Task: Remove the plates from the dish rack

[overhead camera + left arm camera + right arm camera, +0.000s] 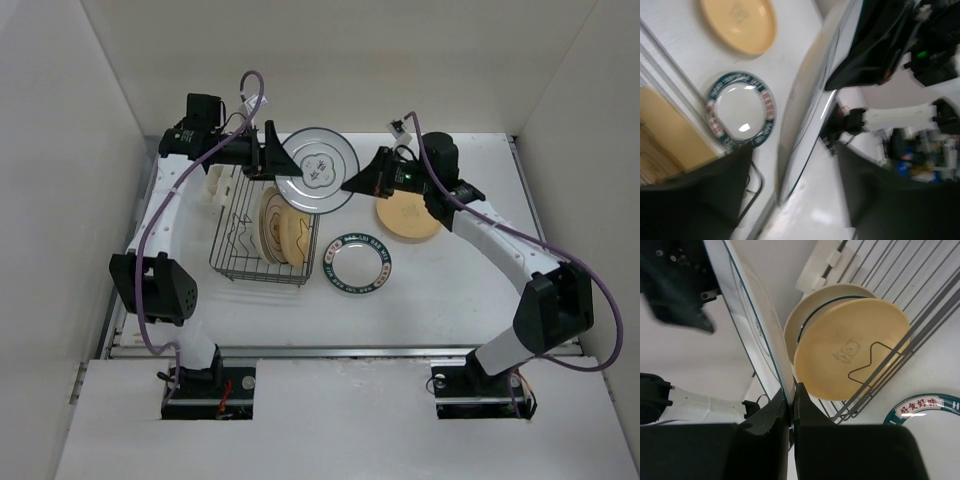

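Next, my right gripper moves back and down, tilts the white plate flat onto the green-rimmed plate [358, 263], which lies empty beside the rack [225, 250], and releases it.
A white plate with a dark rim [318, 168] hangs on edge above the far end of the dish rack [225, 250]. My right gripper [352, 182] is shut on its right rim; in the right wrist view the rim [747, 325] is pinched at the gripper [791, 395]. My left gripper [272, 160] is at the plate's left rim. In the left wrist view the plate's edge [810, 115] runs between the spread fingers of the gripper [792, 192] with gaps on both sides. Tan and white plates [282, 228] still stand in the rack, the tan one [850, 352] in front.
A tan plate [408, 215] lies flat on the table right of the rack, and a green-rimmed plate [361, 264] lies in front of it. A white plastic piece [215, 185] sits at the rack's far left corner. White walls enclose the table.
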### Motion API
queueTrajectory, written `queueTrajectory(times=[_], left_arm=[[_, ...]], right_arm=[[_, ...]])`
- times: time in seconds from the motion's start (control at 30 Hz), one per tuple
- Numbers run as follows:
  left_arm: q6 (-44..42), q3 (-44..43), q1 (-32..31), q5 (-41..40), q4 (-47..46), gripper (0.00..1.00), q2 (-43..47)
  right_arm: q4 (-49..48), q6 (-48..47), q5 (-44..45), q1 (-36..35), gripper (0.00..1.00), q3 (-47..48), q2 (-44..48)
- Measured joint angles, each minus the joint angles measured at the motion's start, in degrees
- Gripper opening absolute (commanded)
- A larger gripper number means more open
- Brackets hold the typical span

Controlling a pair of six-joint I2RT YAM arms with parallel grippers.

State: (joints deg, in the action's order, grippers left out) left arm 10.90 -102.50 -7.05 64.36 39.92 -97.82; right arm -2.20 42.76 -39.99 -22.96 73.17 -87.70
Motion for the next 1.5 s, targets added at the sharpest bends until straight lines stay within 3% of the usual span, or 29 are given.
queueTrajectory(times=[0.03, 0.07, 0.23, 0.4, 0.53, 0.73, 0.93, 1.0, 1.03, 1.07, 1.13, 1.3, 1.47, 1.5], left_arm=[[-2.19, -1.29, -0.42, -1.73, 3.72, 0.97, -0.07], [-4.59, -2.95, -0.92, -4.24, 7.23, 1.00, -0.07], [-11.47, -9.62, -4.72, -19.65, 15.08, 1.00, 1.18], [-13.33, -7.45, -4.87, -39.60, 14.43, 1.00, 5.97], [-15.63, -4.00, -4.44, -49.53, 13.57, 1.00, 8.79], [-20.90, -1.66, -4.46, -56.37, 12.17, 1.00, 8.74], [-21.40, -5.97, -4.46, -61.59, 11.32, 1.00, 6.67], [-22.58, -5.92, -4.44, -61.24, 11.37, 1.00, 6.67], [-23.28, -5.77, -4.52, -61.13, 11.34, 1.00, 6.67], [-23.85, -5.68, -4.57, -61.18, 11.28, 1.00, 6.67], [-24.79, -4.42, -5.73, -62.14, 11.63, 1.00, 6.69], [-26.91, -1.25, -9.90, -66.95, 13.44, 1.00, 6.51], [-26.86, 0.07, -11.72, -70.23, 14.73, 0.97, 5.95], [-26.67, 0.04, -11.69, -70.77, 14.99, 0.90, 5.66]], right_arm=[[0.50, -0.55, 0.55, -0.15, 0.00, -0.26, 0.00], [0.96, -0.90, 1.16, -0.22, 0.00, -0.48, 0.00], [4.48, -1.46, 3.91, 2.23, 0.00, -2.21, 0.87], [9.38, -1.42, 7.76, 8.52, 0.00, -9.25, 7.67], [14.67, -4.28, 11.34, 9.38, 0.00, -11.87, 9.81], [19.82, -9.11, 13.44, 9.01, 0.00, -18.53, 5.22], [22.73, -12.83, 13.46, 8.90, 0.01, -19.74, -2.38], [22.73, -13.77, 12.98, 8.26, 0.14, -19.39, -3.43], [22.93, -14.19, 12.98, 7.67, 0.25, -18.91, -3.96], [23.15, -14.82, 13.09, 6.97, 0.44, -18.21, -4.48], [24.15, -16.00, 14.99, 5.09, 0.58, -16.92, -5.73], [29.86, -18.60, 22.86, 0.02, 0.74, -14.05, -8.33], [34.25, -19.69, 30.86, -3.34, 0.77, -11.80, -9.18], [34.75, -19.67, 32.04, -3.58, 0.77, -11.52, -9.18]])
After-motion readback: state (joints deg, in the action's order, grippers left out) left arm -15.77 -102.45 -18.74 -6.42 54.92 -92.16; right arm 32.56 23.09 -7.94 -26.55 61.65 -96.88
